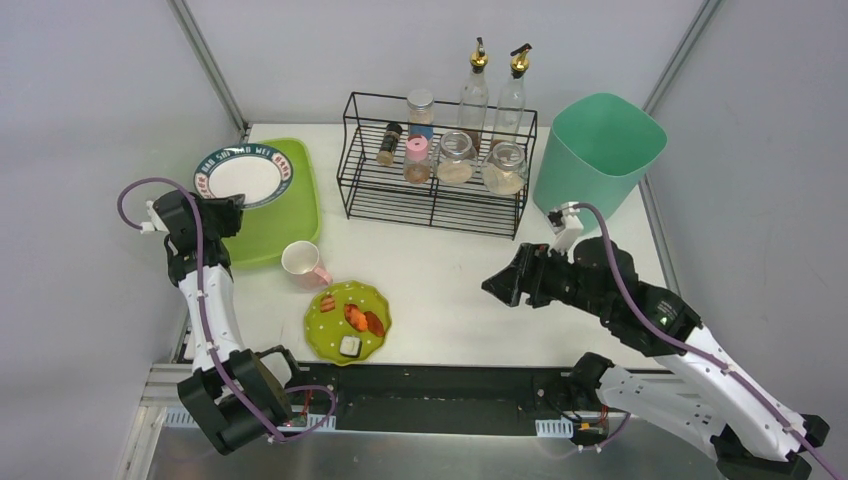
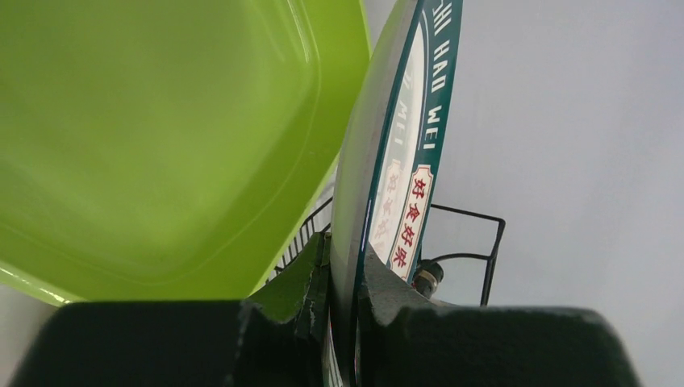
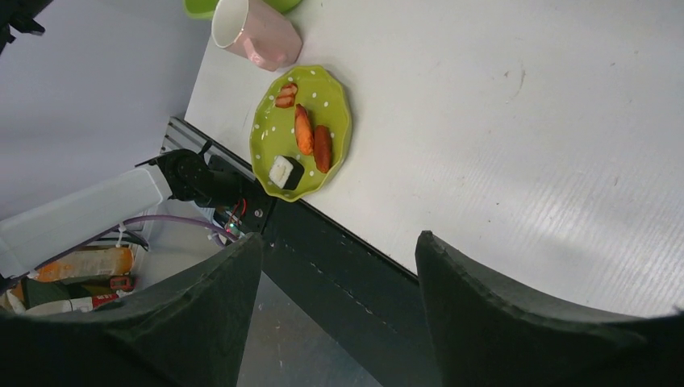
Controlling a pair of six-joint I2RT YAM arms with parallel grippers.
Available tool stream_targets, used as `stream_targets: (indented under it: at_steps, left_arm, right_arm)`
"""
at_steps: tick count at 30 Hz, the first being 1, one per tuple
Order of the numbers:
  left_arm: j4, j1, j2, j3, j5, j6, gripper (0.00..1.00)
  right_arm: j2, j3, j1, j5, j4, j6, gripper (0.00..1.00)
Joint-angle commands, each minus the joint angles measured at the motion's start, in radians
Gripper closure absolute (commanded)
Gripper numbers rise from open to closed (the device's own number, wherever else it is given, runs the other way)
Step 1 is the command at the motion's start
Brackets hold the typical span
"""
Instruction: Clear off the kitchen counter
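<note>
My left gripper should next go down into the lime-green tub [image 1: 280, 220] [image 2: 161, 121] and let go of the plate's rim there, because the tub's bottom is below and has bare room for the white plate.
My left gripper [image 1: 212, 207] [image 2: 345, 266] is shut on the rim of a white plate with a teal lettered border [image 1: 243, 176] [image 2: 403, 121], held above the lime-green tub [image 1: 280, 220] [image 2: 161, 121] at the back left of the kitchen counter [image 1: 450, 280]. Over the counter's right half, my right gripper [image 1: 497, 285] [image 3: 339, 238] hangs open with nothing in it, pointing left. A green dotted plate with food pieces [image 1: 347, 321] [image 3: 302, 133] lies near the front edge. A pink cup [image 1: 304, 265] [image 3: 254, 32] stands upright just behind that plate.
A black wire rack [image 1: 435, 210] with spice jars and two oil bottles stands at the back middle. A mint-green bin [image 1: 598, 150] stands at the back right. The black front rail [image 1: 440, 385] runs along the near edge.
</note>
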Motion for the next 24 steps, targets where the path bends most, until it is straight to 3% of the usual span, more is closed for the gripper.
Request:
stream_targets:
  at_steps: [1, 13, 24]
  left_arm:
    - [0.041, 0.011, -0.001, 0.019, -0.09, -0.01, 1.0]
    - [0.016, 0.011, 0.175, 0.024, -0.228, -0.001, 1.0]
    - [0.042, -0.016, 0.434, 0.166, -0.263, 0.02, 0.99]
  right_arm:
    - [-0.025, -0.033, 0.003, -0.043, 0.038, 0.012, 0.27]
    - [-0.081, -0.059, 0.004, -0.05, 0.002, 0.016, 0.27]
    - [-0.051, -0.09, 0.003, -0.083, 0.037, 0.015, 0.27]
